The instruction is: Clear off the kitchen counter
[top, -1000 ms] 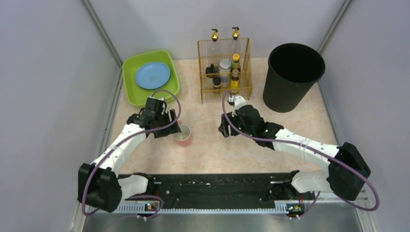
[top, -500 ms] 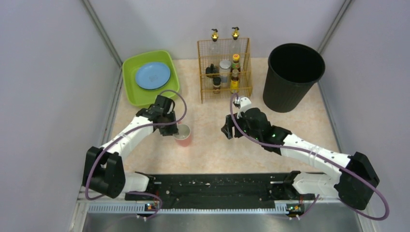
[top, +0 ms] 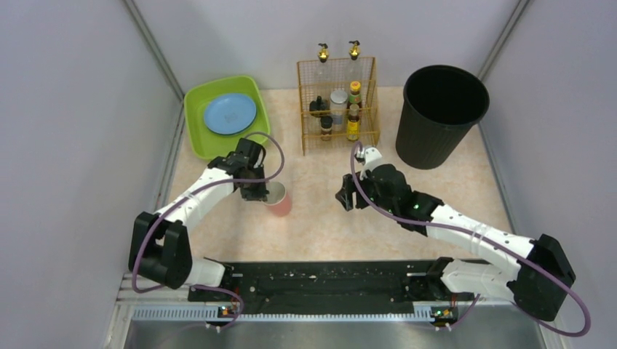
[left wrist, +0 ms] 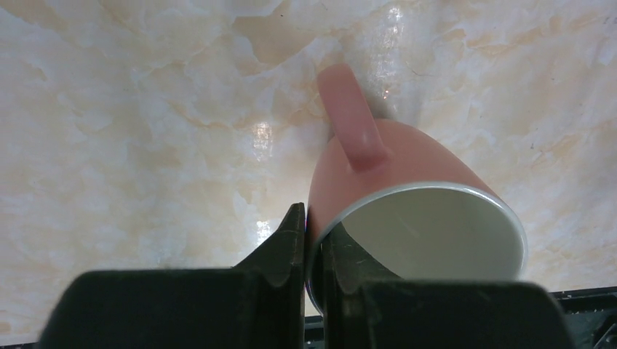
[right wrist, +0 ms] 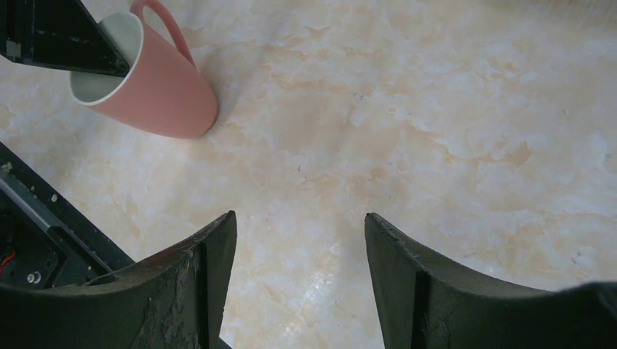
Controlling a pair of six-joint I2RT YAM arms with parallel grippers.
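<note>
My left gripper rises outward next, lowers to the tub's near corner by the tub's side and releases the mug [top: 281,201], since the blue plate leaves that corner bare.
A pink mug [top: 281,201] with a white inside is held just above the pale marbled kitchen counter [top: 327,225], left of centre. My left gripper [top: 260,192] is shut on its rim. In the left wrist view one finger is outside the wall and one inside the mug [left wrist: 378,160], with the left gripper [left wrist: 311,218] pinching the rim and the handle pointing away. My right gripper [top: 348,196] hovers open over bare counter [right wrist: 436,109] to the right of the mug [right wrist: 156,87]. Nothing is between the fingers of the right gripper [right wrist: 300,222].
A green tub [top: 198,138] holding a blue plate [top: 229,113] sits at the back left. A wire rack [top: 337,138] with several bottles stands at the back centre, a black bin [top: 442,115] at the back right. A black rail strip [top: 320,283] runs along the near edge.
My left gripper has closed on the mug's rim and the mug has begun to lift. The right arm has drifted slightly right, still open.
</note>
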